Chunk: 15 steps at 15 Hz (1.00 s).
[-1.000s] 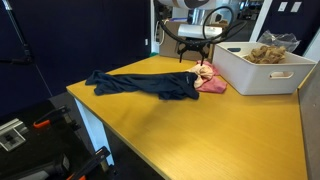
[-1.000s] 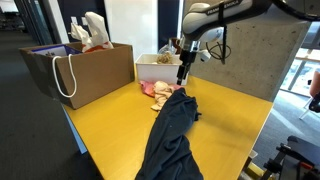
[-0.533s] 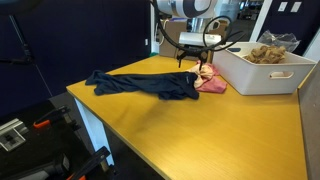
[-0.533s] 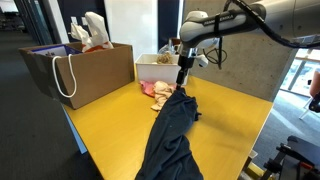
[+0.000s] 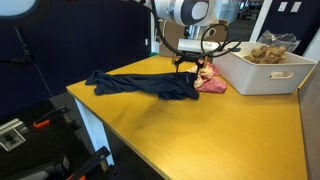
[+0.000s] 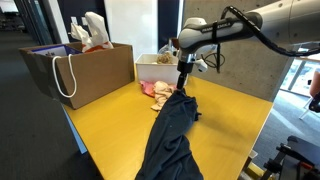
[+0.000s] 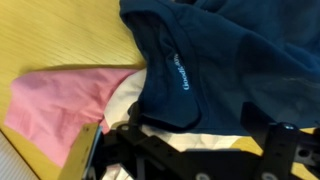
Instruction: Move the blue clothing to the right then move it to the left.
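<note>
The open fingers of my gripper are still above the fabric, so my gripper will next go down onto the blue collar (image 7: 175, 85) beside the pink cloth and close.
The blue clothing (image 5: 145, 85) lies spread on the yellow table (image 5: 200, 135), stretching from the table's edge to a pink cloth (image 5: 211, 84). It shows in both exterior views (image 6: 170, 135). My gripper (image 5: 188, 68) hangs low over the garment's end next to the pink cloth (image 6: 158, 92), also in an exterior view (image 6: 181, 86). In the wrist view the gripper (image 7: 190, 150) is open, its fingers (image 7: 285, 140) standing either side of the blue collar (image 7: 175, 85). Pink cloth (image 7: 60, 100) and a white piece (image 7: 170, 135) lie beneath.
A white bin (image 5: 262, 72) with beige items stands just beyond the pink cloth, close to the gripper. A brown cardboard box (image 6: 85, 70) with a white rope handle stands at the table's far corner. The table edge drops off near the garment's far end.
The gripper has come down toward the garment's end beside the pink cloth. The clothing has not moved.
</note>
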Tool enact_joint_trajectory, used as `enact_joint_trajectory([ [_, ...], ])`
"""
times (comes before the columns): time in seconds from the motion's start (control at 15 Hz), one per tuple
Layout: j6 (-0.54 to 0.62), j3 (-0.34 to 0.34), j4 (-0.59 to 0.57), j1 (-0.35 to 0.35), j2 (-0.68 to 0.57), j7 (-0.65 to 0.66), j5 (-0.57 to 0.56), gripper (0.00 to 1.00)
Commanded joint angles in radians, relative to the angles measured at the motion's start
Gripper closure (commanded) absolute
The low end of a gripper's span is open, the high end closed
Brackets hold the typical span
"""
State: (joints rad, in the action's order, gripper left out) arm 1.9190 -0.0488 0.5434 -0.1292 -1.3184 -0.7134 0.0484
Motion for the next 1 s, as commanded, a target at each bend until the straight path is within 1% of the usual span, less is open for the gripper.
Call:
enact_joint_trajectory([
  [0.0,-0.045,-0.004,-0.061,-0.003,-0.036,-0.027,-0.003,0.25],
  [0.07,-0.050,-0.004,-0.060,-0.003,-0.038,-0.030,-0.002,0.28],
  [0.13,-0.054,-0.005,-0.060,-0.004,-0.041,-0.036,-0.001,0.34],
  [0.2,-0.057,-0.006,-0.060,-0.005,-0.045,-0.038,0.000,0.44],
  [0.47,-0.070,-0.002,-0.059,-0.006,-0.062,-0.035,-0.003,0.74],
  [0.6,-0.070,0.015,-0.062,0.010,-0.064,-0.005,-0.017,0.88],
  [0.67,-0.069,0.024,-0.048,0.021,-0.051,0.011,-0.024,0.96],
  [0.73,-0.062,0.032,-0.042,0.029,-0.043,0.026,-0.028,0.99],
  [0.93,-0.059,0.070,-0.021,0.065,-0.012,0.110,-0.061,0.99],
])
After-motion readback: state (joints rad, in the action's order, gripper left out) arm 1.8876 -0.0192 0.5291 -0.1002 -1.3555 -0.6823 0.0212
